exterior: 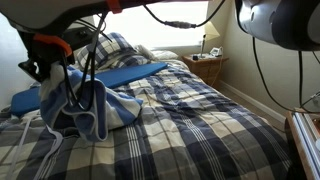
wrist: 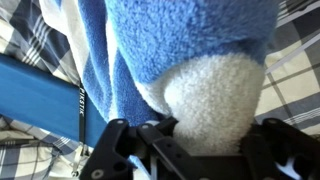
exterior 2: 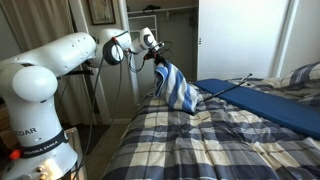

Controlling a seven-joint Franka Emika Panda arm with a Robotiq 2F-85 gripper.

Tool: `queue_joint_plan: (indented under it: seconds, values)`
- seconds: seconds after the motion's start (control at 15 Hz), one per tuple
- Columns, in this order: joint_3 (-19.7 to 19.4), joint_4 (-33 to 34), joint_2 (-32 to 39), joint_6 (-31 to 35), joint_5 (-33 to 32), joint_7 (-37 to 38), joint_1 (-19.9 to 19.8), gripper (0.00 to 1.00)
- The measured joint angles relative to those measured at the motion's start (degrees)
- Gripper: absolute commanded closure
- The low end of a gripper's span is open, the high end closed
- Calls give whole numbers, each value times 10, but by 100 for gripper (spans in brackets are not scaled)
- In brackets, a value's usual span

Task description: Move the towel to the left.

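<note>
My gripper moves slightly farther from the nightstand next, stays raised above the plaid bed, and releases the towel, since its lower folds already touch the cover.
The towel (exterior 2: pixel 178 88) is blue and white terry cloth. It hangs lifted from my gripper (exterior 2: pixel 158 62) over the plaid bed, its lower end still touching the cover. In an exterior view it drapes below the gripper (exterior: pixel 57 68) as blue and white folds (exterior: pixel 85 108). In the wrist view the towel (wrist: pixel 190 70) fills the middle of the frame, bunched between the black fingers (wrist: pixel 200 135). The gripper is shut on the towel.
The bed has a blue-and-white plaid cover (exterior 2: pixel 210 150). A blue sheet or mat (exterior 2: pixel 270 105) lies across it near the pillows (exterior: pixel 125 45). A nightstand with a lamp (exterior: pixel 207 62) stands beside the bed. The robot base (exterior 2: pixel 40 150) stands at the bed's side.
</note>
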Motion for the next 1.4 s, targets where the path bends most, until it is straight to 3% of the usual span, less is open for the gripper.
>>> queue_joint_plan:
  seconds: [0.4, 0.47, 0.53, 0.87, 1.07, 1.4]
  values:
    - [1, -3, 6, 72, 1, 0, 3, 95]
    - [2, -3, 6, 74, 1, 0, 4, 53]
    - [3, -3, 7, 76, 1, 0, 5, 53]
    - [12, -1, 7, 77, 2, -32, 8, 17]
    - [32, -1, 1, 76, 12, -68, 6, 1]
    - [30, 4, -9, 123, 11, -79, 6, 0]
